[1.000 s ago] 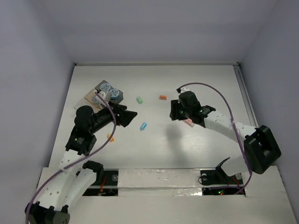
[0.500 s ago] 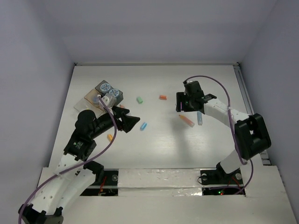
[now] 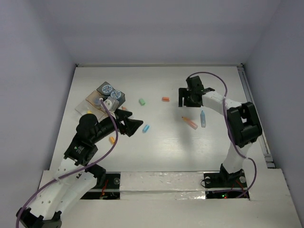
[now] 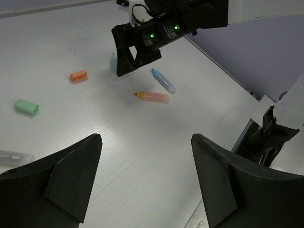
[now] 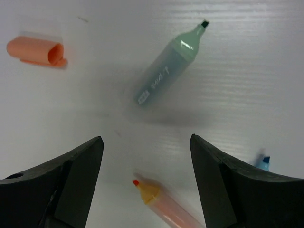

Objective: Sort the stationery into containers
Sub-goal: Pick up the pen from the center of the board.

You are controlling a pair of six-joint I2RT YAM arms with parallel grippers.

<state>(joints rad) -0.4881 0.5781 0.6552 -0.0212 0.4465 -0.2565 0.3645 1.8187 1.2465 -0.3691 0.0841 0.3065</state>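
The right gripper moves down and slightly outward onto the green pen's labelled body [image 5: 163, 77] next, because the pen still lies on the tabletop beyond its open fingers.
My right gripper [image 3: 182, 100] is open and empty, hovering over a green pen [image 5: 166, 64]. An orange pen [image 5: 161, 202] lies just below its fingertips, and a blue pen tip [image 5: 262, 162] shows at the right. An orange cap [image 5: 35, 51] lies at the far left. In the top view the orange pen [image 3: 190, 122] and blue pen [image 3: 203, 118] lie side by side, nearer than the gripper. My left gripper [image 3: 137, 127] is open and empty beside a blue cap [image 3: 146, 128]. The containers [image 3: 107, 97] cluster at the far left, with round blue-patterned tubs [image 3: 110, 90] in the grey box.
A green cap [image 3: 141, 101] and the orange cap [image 3: 165, 99] lie mid-table. A small orange piece [image 3: 112, 139] lies by my left arm. A clear pen [image 4: 14, 156] shows at the left wrist view's left edge. Walls enclose the table on three sides.
My right gripper has moved toward the far side, off the orange and blue pens, which now lie uncovered. My left gripper has shifted slightly right and nearer.
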